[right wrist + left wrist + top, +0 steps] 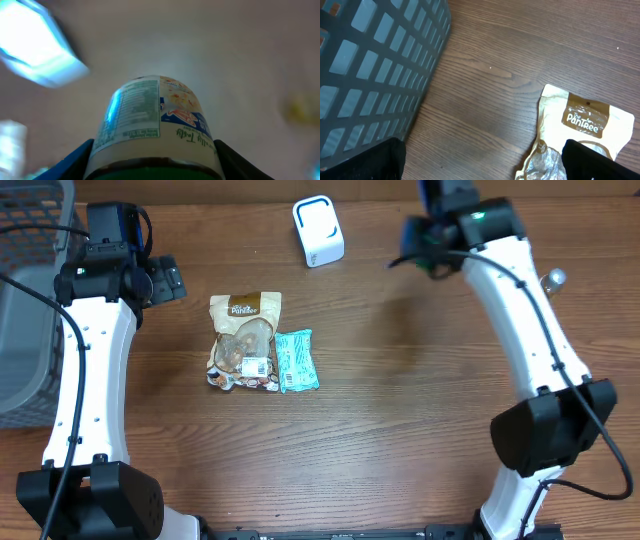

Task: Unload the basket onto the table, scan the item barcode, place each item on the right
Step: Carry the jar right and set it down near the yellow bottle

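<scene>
My right gripper will next move back and down to bare wood and release the jar (pixel 150 112) on that clear spot.
My right gripper (pixel 156 159) is shut on a jar (pixel 150 112) with a green lid and a printed label, its black fingers (pixel 75 160) pressing on both sides. In the overhead view that gripper (pixel 425 242) hangs at the back right, to the right of the white and blue scanner (pixel 318 230). The scanner shows as a bright blurred shape (pixel 35 45) at the upper left of the right wrist view. The left gripper (pixel 165 280) stands open over bare wood next to a grey basket, with nothing between its black fingers (pixel 365 160).
A grey mesh basket (pixel 30 300) stands at the left edge of the table (pixel 400 400). A Pantree snack pouch (pixel 245 330) and a teal packet (pixel 297 360) lie side by side at the middle left. The pouch (pixel 585 120) lies just by the left gripper's right finger.
</scene>
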Robot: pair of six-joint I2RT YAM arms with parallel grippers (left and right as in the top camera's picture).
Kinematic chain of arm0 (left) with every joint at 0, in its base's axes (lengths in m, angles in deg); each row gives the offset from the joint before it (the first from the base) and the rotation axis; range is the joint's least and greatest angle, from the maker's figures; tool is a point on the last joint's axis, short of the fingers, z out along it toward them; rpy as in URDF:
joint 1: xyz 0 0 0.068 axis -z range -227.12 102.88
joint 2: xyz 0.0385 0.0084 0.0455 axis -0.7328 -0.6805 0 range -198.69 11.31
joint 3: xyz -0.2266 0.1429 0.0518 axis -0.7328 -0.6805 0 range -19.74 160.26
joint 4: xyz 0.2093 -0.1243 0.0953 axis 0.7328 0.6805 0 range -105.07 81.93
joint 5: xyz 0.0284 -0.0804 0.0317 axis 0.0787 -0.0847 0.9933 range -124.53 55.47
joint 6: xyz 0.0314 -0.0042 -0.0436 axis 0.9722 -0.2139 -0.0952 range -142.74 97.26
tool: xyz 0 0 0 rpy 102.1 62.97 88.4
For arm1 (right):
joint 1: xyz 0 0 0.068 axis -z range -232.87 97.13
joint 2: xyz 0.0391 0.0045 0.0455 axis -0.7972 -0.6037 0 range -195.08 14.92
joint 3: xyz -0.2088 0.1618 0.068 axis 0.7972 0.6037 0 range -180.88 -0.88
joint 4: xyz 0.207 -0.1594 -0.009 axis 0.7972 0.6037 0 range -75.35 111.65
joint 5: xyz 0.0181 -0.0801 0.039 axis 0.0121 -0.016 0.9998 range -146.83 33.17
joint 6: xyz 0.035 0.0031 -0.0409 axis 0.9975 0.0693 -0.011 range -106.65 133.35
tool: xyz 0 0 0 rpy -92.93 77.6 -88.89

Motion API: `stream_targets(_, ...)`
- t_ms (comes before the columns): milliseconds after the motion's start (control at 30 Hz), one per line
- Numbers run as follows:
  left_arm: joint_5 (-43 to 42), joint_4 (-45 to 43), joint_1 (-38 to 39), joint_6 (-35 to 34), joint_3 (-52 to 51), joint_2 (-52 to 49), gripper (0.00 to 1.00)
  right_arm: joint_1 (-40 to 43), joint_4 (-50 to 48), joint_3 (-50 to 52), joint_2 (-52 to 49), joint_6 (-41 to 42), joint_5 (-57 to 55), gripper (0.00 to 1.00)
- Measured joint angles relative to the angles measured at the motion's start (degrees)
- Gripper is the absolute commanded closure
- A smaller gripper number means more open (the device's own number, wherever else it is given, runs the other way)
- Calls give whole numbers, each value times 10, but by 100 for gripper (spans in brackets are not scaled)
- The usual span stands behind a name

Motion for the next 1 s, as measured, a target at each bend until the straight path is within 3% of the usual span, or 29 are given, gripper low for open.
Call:
stream_targets(133, 0, 0, 0, 0, 0, 0, 0, 53, 59, 59, -14, 16, 3, 73)
stream_targets(467, 0, 0, 0, 0, 0, 0, 1, 132, -3, 257, -24, 25, 14, 69)
stream_targets(567, 0, 0, 0, 0, 0, 0, 0, 154, -9, 282, -24, 26, 14, 55)
stream_targets(600, 0, 0, 0, 0, 0, 0, 1, 161, -11, 289, -24, 26, 14, 47)
stream_targets(667, 0, 0, 0, 0, 0, 0, 1, 171, -11, 294, -24, 27, 15, 20)
stream_targets(833, 0, 0, 0, 0, 0, 0, 0, 176, -15, 296, -24, 23, 16, 0)
stream_targets(1000, 0, 0, 0, 0, 0, 0, 1, 176, 3, 295, -24, 4, 17, 0)
